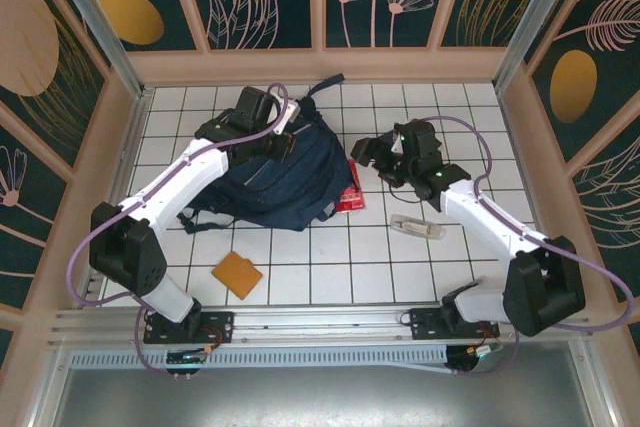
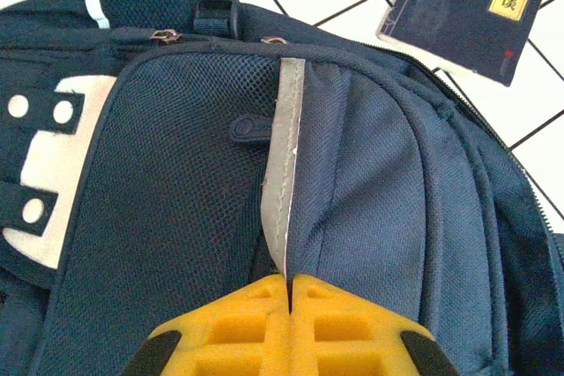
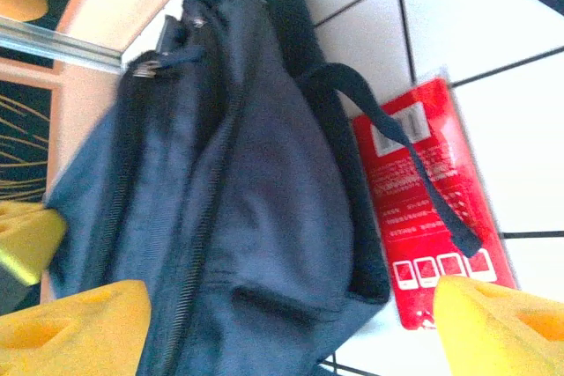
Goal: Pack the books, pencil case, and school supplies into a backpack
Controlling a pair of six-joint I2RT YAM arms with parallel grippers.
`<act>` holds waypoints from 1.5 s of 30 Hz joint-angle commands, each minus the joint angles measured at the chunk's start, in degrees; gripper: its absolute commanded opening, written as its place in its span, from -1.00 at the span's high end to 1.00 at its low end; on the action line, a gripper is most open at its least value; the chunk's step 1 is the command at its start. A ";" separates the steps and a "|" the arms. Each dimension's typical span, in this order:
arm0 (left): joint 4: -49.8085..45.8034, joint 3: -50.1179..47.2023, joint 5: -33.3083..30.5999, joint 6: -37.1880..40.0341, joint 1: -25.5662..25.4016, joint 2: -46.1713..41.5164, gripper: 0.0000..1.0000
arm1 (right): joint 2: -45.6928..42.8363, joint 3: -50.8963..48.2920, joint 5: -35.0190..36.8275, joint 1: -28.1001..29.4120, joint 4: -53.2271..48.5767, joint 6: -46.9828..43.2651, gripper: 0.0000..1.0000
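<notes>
The backpack sags nearly shut beside the red rectangle (image 3: 423, 209), so my left gripper needs to pull the fold at the grey stripe away from that rectangle next, then release.
The dark navy backpack (image 1: 280, 182) lies left of centre. My left gripper (image 1: 283, 137) rests on its top end, shut on a fold of fabric at the grey reflective stripe (image 2: 286, 156), with the yellow fingers (image 2: 289, 281) pressed together. Just right of the backpack my right gripper (image 1: 368, 159) hovers open, its jaws wide (image 3: 282, 332) over the backpack's side (image 3: 264, 182) and the red flat rectangle (image 3: 423, 209). A navy book (image 2: 467, 6) with gold title marks lies beyond the backpack in the left wrist view. The pencil case is most likely the pale slim piece by my right forearm.
An orange-tan pad (image 1: 237, 274) lies near the front left. A pale slim piece (image 1: 415, 228) sits under the right forearm. A black strap (image 3: 414, 165) crosses the red rectangle (image 1: 350, 194). Wooden walls (image 1: 320, 65) enclose the white tiled table (image 1: 330, 267).
</notes>
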 commanded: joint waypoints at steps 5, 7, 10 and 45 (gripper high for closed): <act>0.95 2.02 0.07 -0.60 0.38 -3.42 1.00 | 6.77 -1.00 -14.56 0.66 5.87 0.91 -0.38; 1.64 1.69 0.64 -0.66 0.60 -4.07 1.00 | 8.26 -0.97 -16.03 1.45 7.98 0.89 -0.30; 2.72 0.93 2.19 -1.05 0.82 -4.51 1.00 | 11.60 -0.15 -16.33 3.61 10.22 1.30 -0.18; 8.08 -2.61 7.17 4.23 10.40 -6.25 1.00 | 12.29 0.72 1.81 -7.85 -3.90 -7.25 -0.45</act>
